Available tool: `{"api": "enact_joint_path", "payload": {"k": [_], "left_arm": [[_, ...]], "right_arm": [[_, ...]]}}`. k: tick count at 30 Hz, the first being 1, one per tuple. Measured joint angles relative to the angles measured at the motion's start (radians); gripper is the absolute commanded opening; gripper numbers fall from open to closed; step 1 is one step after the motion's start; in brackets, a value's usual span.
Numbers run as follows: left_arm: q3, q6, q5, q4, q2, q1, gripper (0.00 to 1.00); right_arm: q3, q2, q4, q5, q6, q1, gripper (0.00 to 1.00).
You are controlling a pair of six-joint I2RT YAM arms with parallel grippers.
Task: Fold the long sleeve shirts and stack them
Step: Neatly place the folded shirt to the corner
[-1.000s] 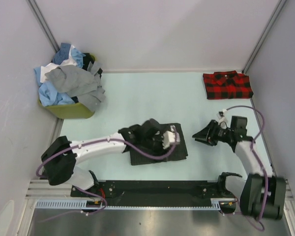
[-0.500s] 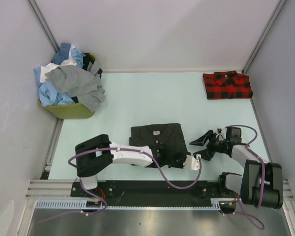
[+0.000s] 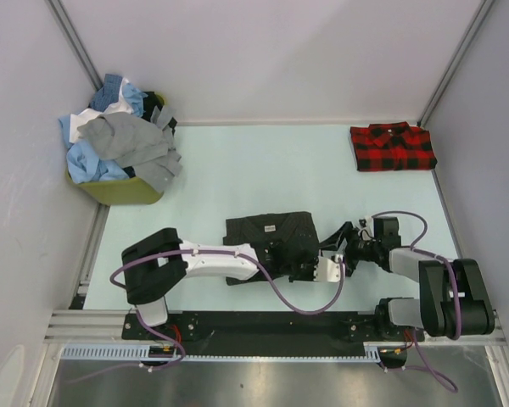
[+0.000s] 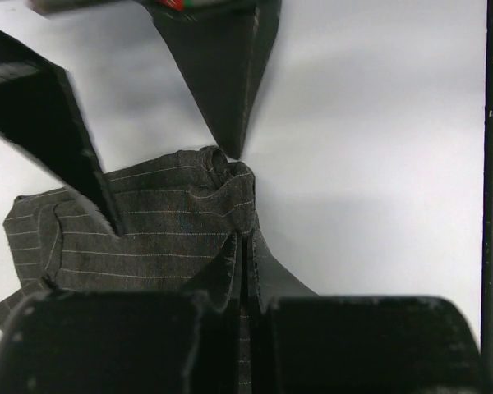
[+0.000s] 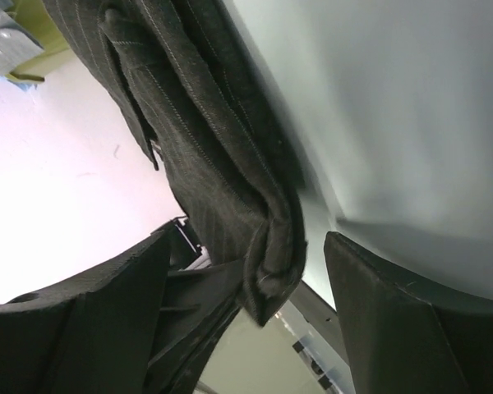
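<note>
My right gripper's fingers are already on both sides of the shirt's folded edge (image 3: pixel 316 234) (image 5: pixel 273 220). They should next slide to the left in the top view and outward, then close, since the edge lies that way.
A folded dark charcoal pinstriped shirt (image 3: pixel 267 237) lies mid-table. My left gripper (image 3: pixel 312 264) is at its near right corner, shut on a pinch of the pinstriped cloth (image 4: pixel 172 222); in the left wrist view the jaws (image 4: pixel 245 243) meet on the fabric. My right gripper (image 3: pixel 332 246) stands open at the same right edge, and the shirt's folded edge (image 5: pixel 267 238) sits between its fingers (image 5: pixel 370 304) without being squeezed. A folded red-and-black plaid shirt (image 3: pixel 393 146) lies at the far right corner.
A green bin (image 3: pixel 123 193) at the far left holds a heap of blue, white and grey shirts (image 3: pixel 119 140). Walls close the table on both sides and at the back. The two grippers are very close together by the shirt's right edge.
My left gripper moved from on top of the charcoal shirt to its near right corner and shut on the cloth. My right gripper moved left to the shirt's edge and opened wider.
</note>
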Motion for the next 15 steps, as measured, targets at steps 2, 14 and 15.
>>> {"api": "enact_joint_path", "payload": {"k": [2, 14, 15], "left_arm": [[0.004, -0.008, 0.006, -0.003, -0.011, 0.006, 0.00], [0.034, -0.040, 0.031, -0.023, -0.039, 0.022, 0.00], [0.034, -0.040, 0.031, -0.024, -0.039, 0.022, 0.00]], "right_arm": [[0.000, 0.018, 0.027, 0.001, 0.010, 0.014, 0.82], [0.013, 0.169, 0.256, 0.038, 0.104, 0.075, 0.63], [0.021, 0.196, 0.293, 0.048, 0.117, 0.082, 0.61]]}}
